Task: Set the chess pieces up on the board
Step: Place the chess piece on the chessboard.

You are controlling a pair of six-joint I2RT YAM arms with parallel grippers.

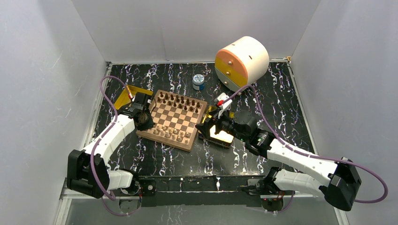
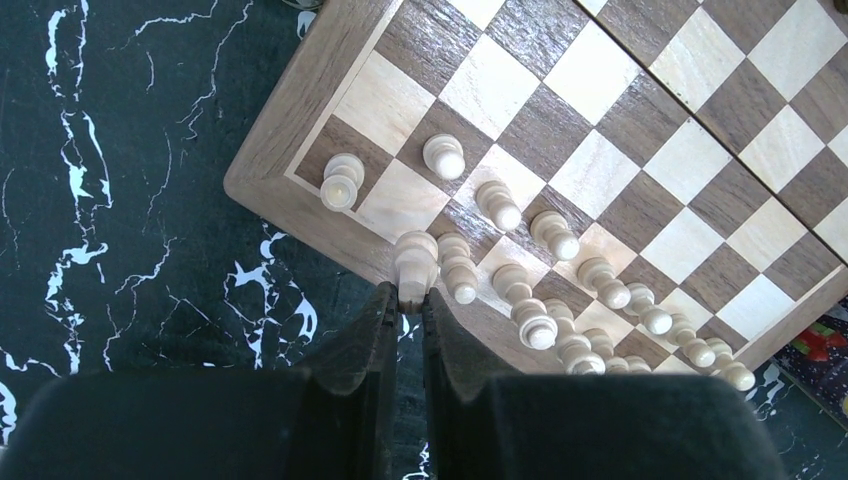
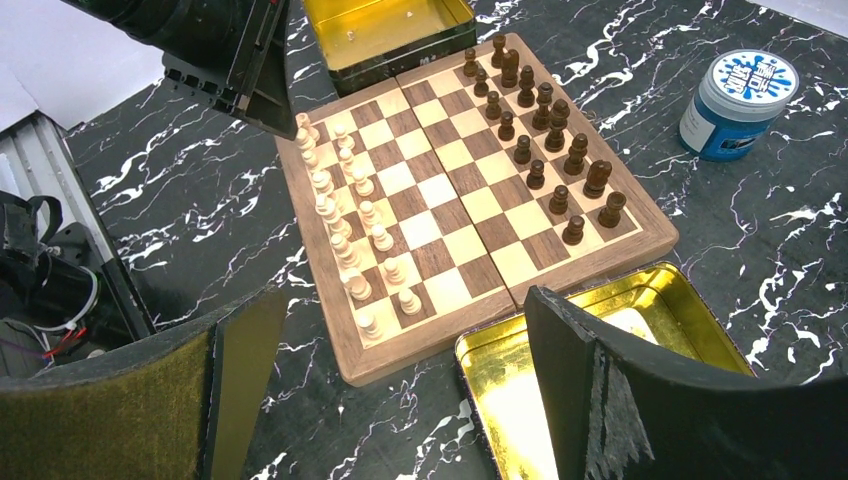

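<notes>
I should next ease my left gripper in from the board's edge and down onto the empty pale square beside the corner piece point(image 2: 402, 204) to release the pale piece.
The wooden chessboard point(image 1: 176, 117) lies mid-table. Dark brown pieces point(image 3: 545, 130) stand in two rows along its far side, and pale tan pieces point(image 3: 345, 220) stand in two rows along its near side. My left gripper point(image 2: 408, 300) is shut on a pale piece point(image 2: 415, 262), holding it upright at the board's rim by the end of the pale back row. It shows in the top view point(image 1: 143, 121) at the board's left edge. My right gripper point(image 3: 400, 340) is open and empty, hovering over the board's right corner and a gold tray point(image 3: 520, 390).
A second gold tray point(image 1: 124, 96) lies behind the left gripper. A white-lidded blue jar point(image 1: 198, 82) stands behind the board. A big white and orange drum point(image 1: 241, 61) lies at the back right. White walls enclose the black marbled table.
</notes>
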